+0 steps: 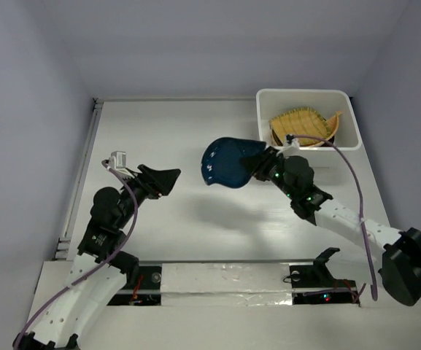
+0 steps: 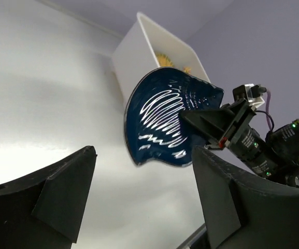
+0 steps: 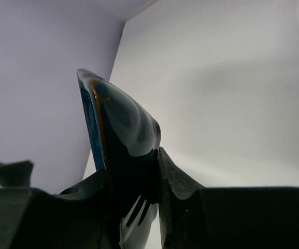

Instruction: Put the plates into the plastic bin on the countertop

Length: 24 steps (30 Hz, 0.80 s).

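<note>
I should move my right gripper outward, then down, to release over the yellow-green ribbed plate (image 1: 301, 124), because that plate lies outward and to the gripper's right in the top view.
My right gripper (image 1: 257, 165) is shut on the rim of the navy leaf plate (image 1: 227, 162) and holds it on edge above the white countertop (image 1: 181, 226), left of the white plastic bin (image 1: 345, 109). The plate also shows in the left wrist view (image 2: 165, 116) and, edge-on between the jaws, in the right wrist view (image 3: 118, 135). The bin holds the yellow-green ribbed plate (image 1: 301, 124) on other orange dishes. My left gripper (image 1: 172, 177) is open and empty, left of the navy plate. The other plates are hidden or out of view.
Pale lavender walls (image 1: 28, 109) enclose the countertop. A metal rail (image 1: 79, 175) runs along the left edge. The right arm's purple cable (image 1: 356, 189) loops over the bin's front corner. The bin shows in the left wrist view (image 2: 139, 46).
</note>
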Available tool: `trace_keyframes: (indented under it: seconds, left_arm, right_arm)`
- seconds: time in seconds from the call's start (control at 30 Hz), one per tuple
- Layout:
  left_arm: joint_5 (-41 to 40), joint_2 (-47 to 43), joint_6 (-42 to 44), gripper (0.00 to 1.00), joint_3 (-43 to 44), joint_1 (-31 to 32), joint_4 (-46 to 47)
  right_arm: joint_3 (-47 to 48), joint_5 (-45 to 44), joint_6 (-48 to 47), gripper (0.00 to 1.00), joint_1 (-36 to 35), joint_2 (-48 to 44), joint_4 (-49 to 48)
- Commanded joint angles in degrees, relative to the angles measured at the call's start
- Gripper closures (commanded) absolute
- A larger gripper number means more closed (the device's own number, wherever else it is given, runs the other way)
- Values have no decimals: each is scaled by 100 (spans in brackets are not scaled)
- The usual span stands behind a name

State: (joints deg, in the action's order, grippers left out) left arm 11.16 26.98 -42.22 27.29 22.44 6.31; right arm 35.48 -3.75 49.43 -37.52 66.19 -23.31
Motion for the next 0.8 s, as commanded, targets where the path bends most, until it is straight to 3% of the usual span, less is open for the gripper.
trace_keyframes:
  seconds: [0.0,0.37,0.6,0.77]
  left_arm:
    - [-245,-123,416,28,469,15,-190]
    - [-421,-343,873,22,558,15,-805]
    - [-571,-553,978,17,733,15,-1183]
    - [-877,-676,1320,15,962,15,-1535]
  right_arm:
    - [529,320,-56,100,674,-528,-553]
    - [1715,1341,-662,100,3214,-942,695]
    - [2463,1579,-1005,100,4199,199,1319]
    - [2839,1974,-769,100,4648,1253,1118]
